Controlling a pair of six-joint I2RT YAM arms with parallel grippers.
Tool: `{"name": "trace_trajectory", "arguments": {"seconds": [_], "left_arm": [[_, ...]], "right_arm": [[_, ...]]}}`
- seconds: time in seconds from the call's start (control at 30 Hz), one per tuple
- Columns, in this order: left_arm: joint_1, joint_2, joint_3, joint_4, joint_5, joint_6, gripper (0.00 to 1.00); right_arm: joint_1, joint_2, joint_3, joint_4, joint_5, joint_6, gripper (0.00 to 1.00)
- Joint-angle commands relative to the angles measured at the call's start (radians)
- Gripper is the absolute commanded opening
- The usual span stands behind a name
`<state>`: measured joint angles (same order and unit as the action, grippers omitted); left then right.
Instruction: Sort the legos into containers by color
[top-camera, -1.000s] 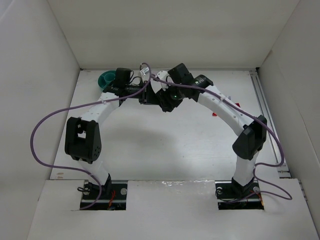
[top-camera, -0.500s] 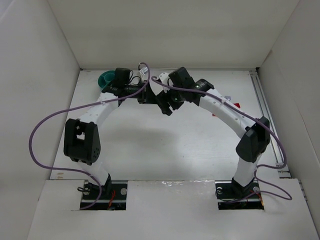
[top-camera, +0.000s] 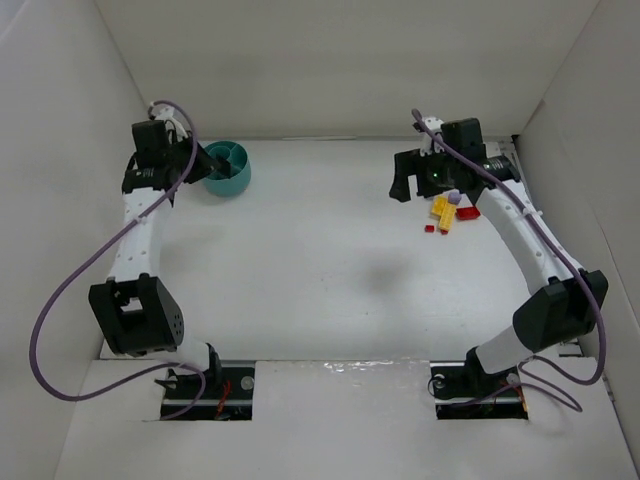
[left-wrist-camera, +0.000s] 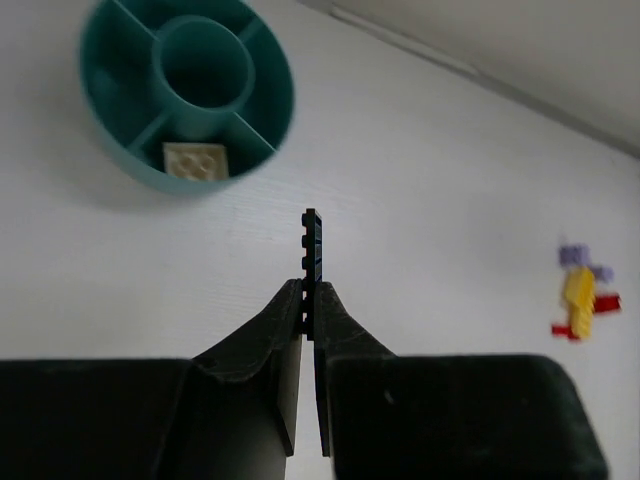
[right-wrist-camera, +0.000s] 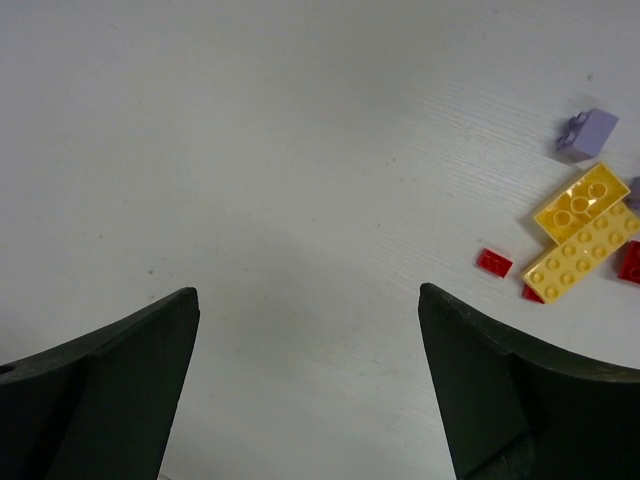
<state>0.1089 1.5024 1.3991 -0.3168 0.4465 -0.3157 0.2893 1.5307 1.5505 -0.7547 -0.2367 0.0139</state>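
The bowl's empty side section (left-wrist-camera: 112, 84) is below my left gripper, on the left in the wrist view, so I will move the gripper to that side and down over it.
The teal bowl (top-camera: 238, 182) stands at the far left, and its compartments (left-wrist-camera: 118, 60) show from above in the left wrist view. One pale cream lego (left-wrist-camera: 195, 160) lies in the near compartment. My left gripper (top-camera: 203, 160) hovers just left of the bowl, shut on a thin black lego plate (left-wrist-camera: 311, 245) held edge-on (left-wrist-camera: 311, 292). At the far right lie loose legos: yellow (right-wrist-camera: 583, 203), red (right-wrist-camera: 493, 262) and pale purple (right-wrist-camera: 585, 133). My right gripper (top-camera: 404, 182) hangs open (right-wrist-camera: 308, 300) left of that pile (top-camera: 442, 211), nothing between its fingers.
White walls enclose the table on three sides. A metal rail (top-camera: 522, 185) runs along the right edge behind the right arm. The purple cables (top-camera: 60, 300) loop off both arms.
Both arms have swung apart from the middle of the table: the left to the bowl, the right to the lego pile. The right gripper has opened wide.
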Motion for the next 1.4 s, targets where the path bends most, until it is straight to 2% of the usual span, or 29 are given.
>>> {"name": "trace_trajectory", "arguments": {"seconds": [0.0, 0.1, 0.2, 0.33, 0.67, 0.93, 1.37], "left_arm": [[0.02, 0.033, 0.118, -0.047, -0.279, -0.091, 0.0], [0.029, 0.119, 0.205, -0.067, -0.308, -0.117, 0.0], [0.038, 0.165, 0.231, -0.039, -0.311, -0.117, 0.0], [0.047, 0.231, 0.287, -0.019, -0.331, -0.069, 0.0], [0.048, 0.34, 0.365, 0.028, -0.256, 0.22, 0.0], [0.048, 0.413, 0.431, 0.028, -0.236, 0.352, 0.0], [0.048, 0.478, 0.451, 0.05, -0.285, 0.374, 0.0]], "right_arm": [[-0.036, 0.0, -0.01, 0.018, -0.07, 0.058, 0.95], [-0.049, 0.0, -0.01, 0.018, -0.061, 0.067, 0.95], [-0.049, 0.0, -0.02, 0.018, -0.061, 0.067, 0.95], [-0.058, -0.01, -0.039, 0.018, -0.042, 0.067, 0.95], [-0.076, -0.029, -0.069, 0.0, -0.061, 0.035, 0.96], [-0.076, 0.002, -0.059, 0.0, -0.07, 0.026, 0.96], [-0.076, 0.031, -0.038, -0.009, -0.07, 0.026, 0.96]]}}
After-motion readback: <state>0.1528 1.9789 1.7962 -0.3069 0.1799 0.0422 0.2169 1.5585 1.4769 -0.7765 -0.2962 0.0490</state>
